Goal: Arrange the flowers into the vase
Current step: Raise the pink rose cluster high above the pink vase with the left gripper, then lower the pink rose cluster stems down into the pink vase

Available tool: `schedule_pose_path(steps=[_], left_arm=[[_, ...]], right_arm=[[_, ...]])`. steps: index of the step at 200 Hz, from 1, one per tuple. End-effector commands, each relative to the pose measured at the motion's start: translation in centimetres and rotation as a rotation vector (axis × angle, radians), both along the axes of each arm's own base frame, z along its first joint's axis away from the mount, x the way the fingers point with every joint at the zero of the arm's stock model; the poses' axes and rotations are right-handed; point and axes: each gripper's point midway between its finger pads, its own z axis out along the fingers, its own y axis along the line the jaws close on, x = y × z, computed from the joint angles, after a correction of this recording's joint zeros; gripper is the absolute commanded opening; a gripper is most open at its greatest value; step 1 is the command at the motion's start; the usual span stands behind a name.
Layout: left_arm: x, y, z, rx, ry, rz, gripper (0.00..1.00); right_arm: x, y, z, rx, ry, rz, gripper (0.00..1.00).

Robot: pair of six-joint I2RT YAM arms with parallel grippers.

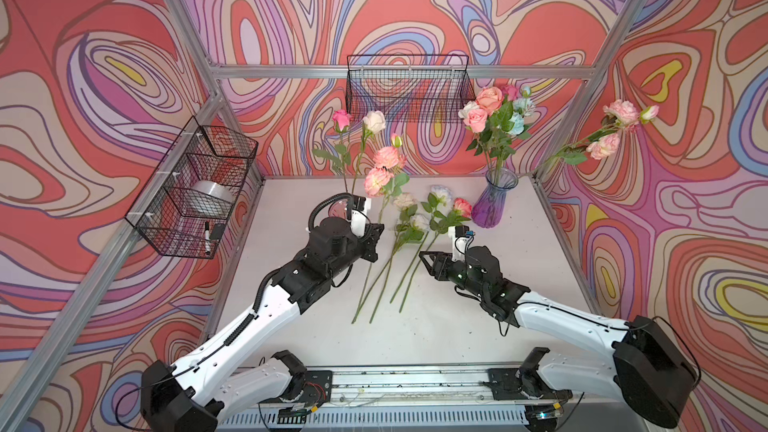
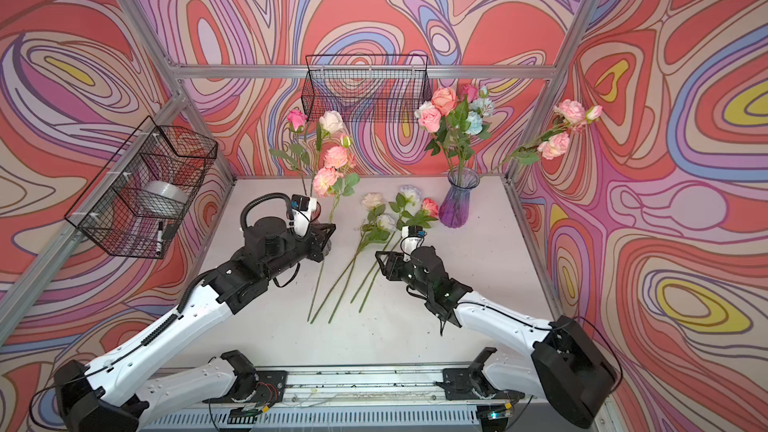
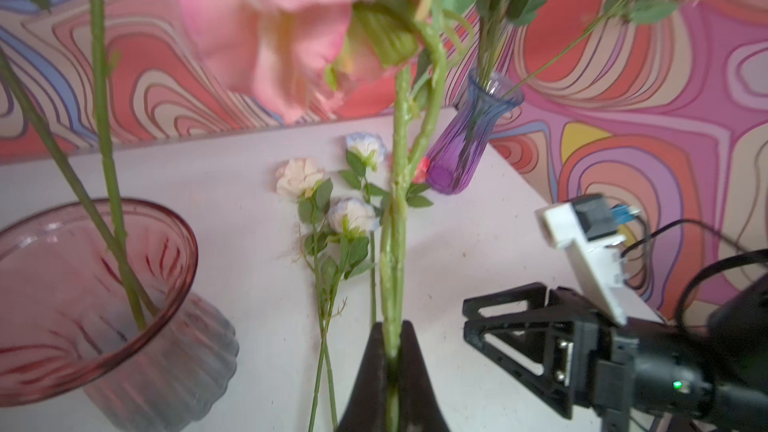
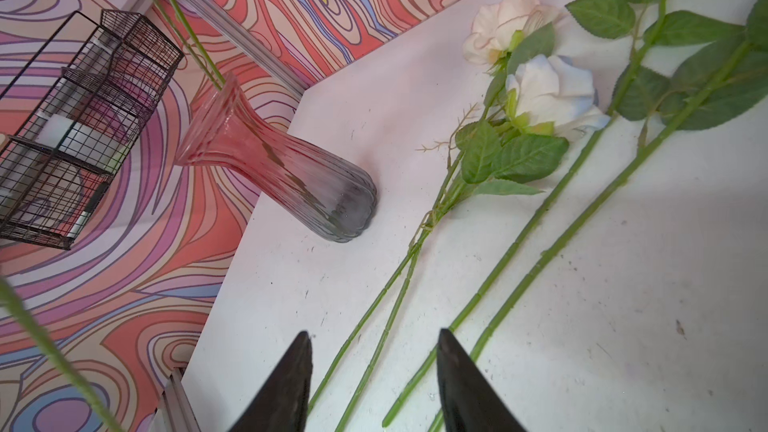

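Note:
The robot will raise its left gripper, lower the stem into the vase and let go, since the pink vase's opening [image 1: 338, 208] [image 3: 89, 300] is beside that gripper and the end of the thick green stem hangs below that vase's rim.
My left gripper [image 3: 392, 326] is shut on the thick green stem [image 3: 395, 218] of a pink-bloomed flower [image 1: 384, 168], holding it upright beside a pink glass vase [image 3: 83, 284]. That vase has two flowers [image 1: 359, 126] standing in it. A purple vase [image 1: 494, 201] at the back right holds several flowers [image 1: 496, 114], one leaning far right [image 1: 615, 130]. Several more flowers [image 1: 415, 222] lie on the table between the arms. In the right wrist view my right gripper [image 4: 374, 338] hangs open, empty, well above their stems [image 4: 519, 243].
A wire basket [image 1: 195, 189] with a tape roll and a marker hangs on the left wall. Another wire basket [image 1: 409, 85] hangs on the back rail. Aluminium frame posts [image 1: 544, 176] stand at the table's back corners.

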Motion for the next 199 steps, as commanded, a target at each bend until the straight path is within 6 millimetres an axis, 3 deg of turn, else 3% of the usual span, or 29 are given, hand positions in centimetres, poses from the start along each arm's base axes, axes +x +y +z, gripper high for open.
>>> schedule_pose_path(steps=[1, 23, 38, 51, 73, 144, 165, 199], left_arm=[[-1.0, 0.7, 5.7, -0.097, -0.196, -0.013, 0.00], [-1.7, 2.0, 8.9, -0.129, -0.321, 0.018, 0.00], [-1.8, 2.7, 10.5, -0.118, -0.403, 0.045, 0.00], [-1.7, 3.2, 11.6, -0.108, -0.479, 0.077, 0.00], [-1.5, 4.5, 14.1, -0.095, -0.604, 0.159, 0.00], [-1.3, 6.0, 22.3, -0.103, -0.923, 0.291, 0.00], [0.5, 8.3, 23.8, -0.180, -0.941, 0.385, 0.00], [4.6, 11.7, 23.9, -0.263, -0.912, 0.483, 0.00]], right_arm=[[0.9, -0.2, -0.7, -0.050, -0.014, -0.023, 0.49], [0.7, 0.6, -1.1, -0.084, 0.033, 0.027, 0.50], [0.8, 0.9, -0.2, -0.081, 0.016, 0.041, 0.51], [0.8, 1.1, 0.9, -0.038, -0.017, 0.044, 0.58], [0.6, 1.3, 2.6, -0.030, -0.080, 0.074, 0.63], [-0.6, 2.7, 3.1, 0.042, -0.103, 0.169, 0.62], [-0.7, 2.4, 3.3, 0.042, -0.113, 0.164, 0.62], [-0.9, 2.0, 3.4, 0.025, -0.125, 0.160, 0.61]])
